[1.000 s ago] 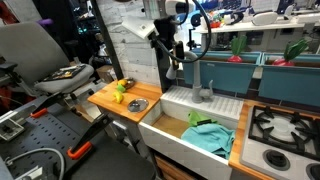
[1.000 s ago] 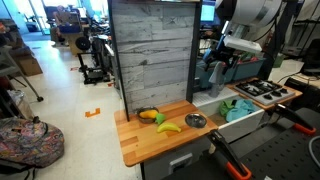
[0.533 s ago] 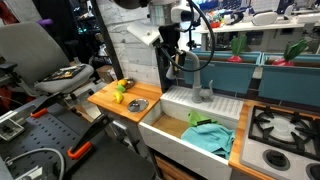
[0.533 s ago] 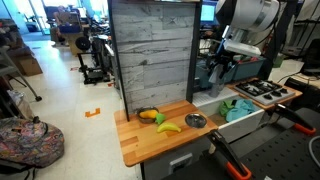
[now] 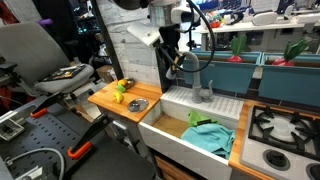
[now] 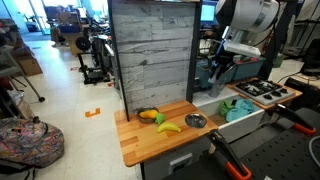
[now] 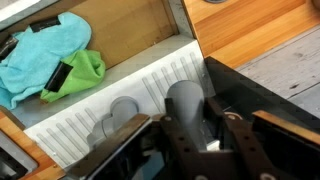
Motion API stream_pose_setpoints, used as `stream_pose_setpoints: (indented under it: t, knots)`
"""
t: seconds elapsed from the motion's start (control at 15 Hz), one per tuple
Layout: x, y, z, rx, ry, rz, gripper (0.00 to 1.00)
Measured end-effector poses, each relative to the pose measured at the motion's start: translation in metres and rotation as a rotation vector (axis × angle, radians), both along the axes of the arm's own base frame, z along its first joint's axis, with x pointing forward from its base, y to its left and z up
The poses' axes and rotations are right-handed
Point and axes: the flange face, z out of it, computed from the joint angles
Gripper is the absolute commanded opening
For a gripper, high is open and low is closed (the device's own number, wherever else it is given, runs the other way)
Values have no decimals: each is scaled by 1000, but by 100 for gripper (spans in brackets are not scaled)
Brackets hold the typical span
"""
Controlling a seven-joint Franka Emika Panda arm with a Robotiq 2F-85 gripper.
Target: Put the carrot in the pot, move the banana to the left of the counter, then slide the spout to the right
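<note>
The end of the spout points toward the panel wall, so the robot's gripper next needs to swing the spout back toward the stove and then open.
The grey spout (image 5: 203, 85) stands behind the white sink. My gripper (image 5: 178, 62) hangs at its arched top. In the wrist view the spout (image 7: 183, 98) sits between the two dark fingers of my gripper (image 7: 193, 105), which have closed in against its sides. The yellow banana (image 6: 168, 127) and a metal bowl with an orange item in it lie on the wooden counter (image 6: 140, 145), with the small silver lid (image 6: 196, 121) to their right. In an exterior view the banana (image 5: 119, 97) and the lid (image 5: 137, 104) lie left of the sink.
The white sink (image 5: 175, 128) holds a teal cloth (image 5: 210, 136) and a green one (image 7: 85, 70). A stove top (image 5: 285, 130) lies beyond the sink. A grey wood-panel wall (image 6: 150, 55) rises behind the counter. A green item (image 5: 117, 98) lies by the banana.
The arm has shifted slightly toward the spout's top and the fingers have closed in from wide open around it. Nothing on the counter has moved.
</note>
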Motion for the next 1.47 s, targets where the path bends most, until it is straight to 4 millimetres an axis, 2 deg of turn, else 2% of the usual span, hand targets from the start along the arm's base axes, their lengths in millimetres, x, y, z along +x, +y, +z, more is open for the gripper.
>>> stream_pose_setpoints:
  t: [1.07, 1.27, 1.47]
  knots:
    - [-21, -15, 0, -48, 1, 170, 9]
    - [-33, -25, 0, -52, 1, 178, 9]
    - [-50, -46, -2, -48, 3, 157, 9]
